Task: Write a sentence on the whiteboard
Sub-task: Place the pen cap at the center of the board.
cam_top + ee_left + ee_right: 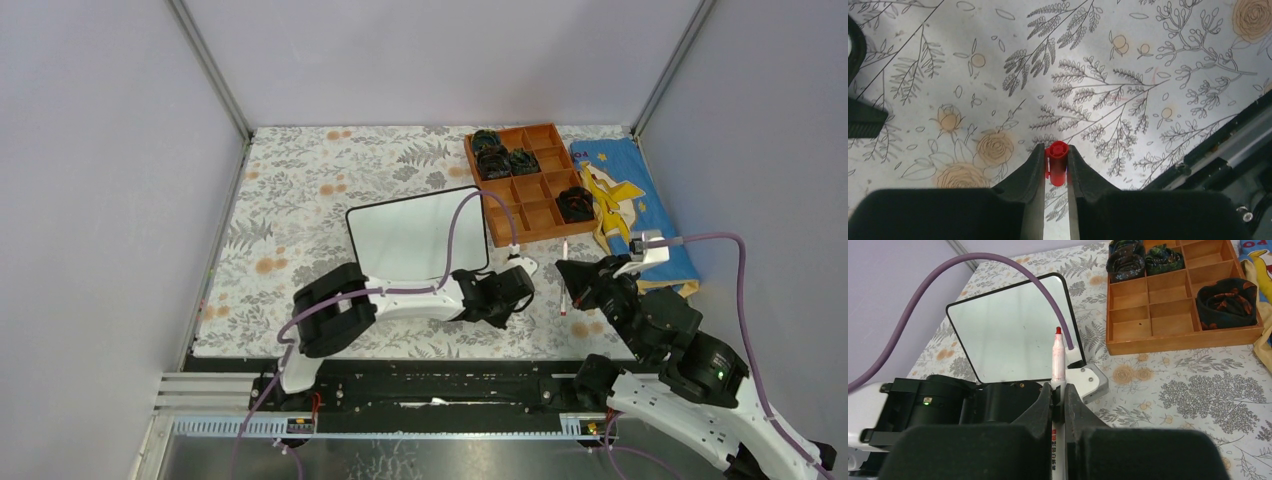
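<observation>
My left gripper lowers the red cap a little onto the clear floral tablecloth beneath it next, since the marker's tip is already bare.
The whiteboard [418, 237] lies on the floral table, white with a thin black frame, and its face is blank; no sentence shows on it. It also shows in the right wrist view [1013, 325]. My right gripper [572, 280] is to its right, shut on a white marker [1058, 357] whose uncapped red tip points to the back, above the table. My left gripper [522, 283] is at the board's near right corner, shut on the marker's red cap [1057, 162] just above the tablecloth. The two grippers are close together.
A brown compartment tray [527, 180] with dark rolled items stands at the back right. A blue and yellow cloth [630, 205] lies to its right. A purple cable [998, 260] arcs over the board. A black rail [430, 380] runs along the near edge.
</observation>
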Controlling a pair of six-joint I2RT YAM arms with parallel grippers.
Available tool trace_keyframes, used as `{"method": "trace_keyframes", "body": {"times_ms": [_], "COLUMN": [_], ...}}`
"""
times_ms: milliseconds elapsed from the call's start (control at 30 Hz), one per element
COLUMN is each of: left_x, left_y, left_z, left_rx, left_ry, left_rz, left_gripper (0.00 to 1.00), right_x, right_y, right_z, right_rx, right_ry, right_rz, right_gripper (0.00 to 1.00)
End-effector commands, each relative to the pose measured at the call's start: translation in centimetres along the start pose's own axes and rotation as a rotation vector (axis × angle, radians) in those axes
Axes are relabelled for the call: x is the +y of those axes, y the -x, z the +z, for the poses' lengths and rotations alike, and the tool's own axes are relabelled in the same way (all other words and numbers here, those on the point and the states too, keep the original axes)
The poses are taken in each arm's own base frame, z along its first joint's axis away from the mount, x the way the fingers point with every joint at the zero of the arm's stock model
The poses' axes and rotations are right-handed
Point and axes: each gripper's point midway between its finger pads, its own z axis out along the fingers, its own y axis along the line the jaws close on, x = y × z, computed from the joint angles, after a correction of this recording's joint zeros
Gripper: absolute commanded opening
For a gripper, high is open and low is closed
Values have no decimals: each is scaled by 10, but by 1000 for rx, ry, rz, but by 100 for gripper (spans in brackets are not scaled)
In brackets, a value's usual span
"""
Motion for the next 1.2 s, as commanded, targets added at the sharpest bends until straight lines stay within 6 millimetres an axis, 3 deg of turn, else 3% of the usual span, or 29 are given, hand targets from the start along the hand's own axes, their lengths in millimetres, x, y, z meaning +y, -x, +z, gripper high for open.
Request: {"method": "trace_keyframes", "body": {"times_ms": [0,333,600,1000,1167], "left_x": [-2,3,8,10,9], "left_y": [12,3,-1,9,27], "left_z": [7,27,31,20,4], "left_rx": [-29,9,20,-19,-75], "left_ry": [31,69,92,109,112], "left_rz": [27,35,33,21,-1], "left_gripper": [0,8,24,46,52], "right_x": [1,-4,-7,-9,-7], "right_y": [19,17,18,16,18], "right_z": [-7,-7,-7,-8,-9], "right_rx": [-46,-60,-73,-72,-73], "right_ry": [2,-8,-20,-24,-17], "right_rz": [15,15,7,7,13], "right_gripper": [0,0,0,0,0]}}
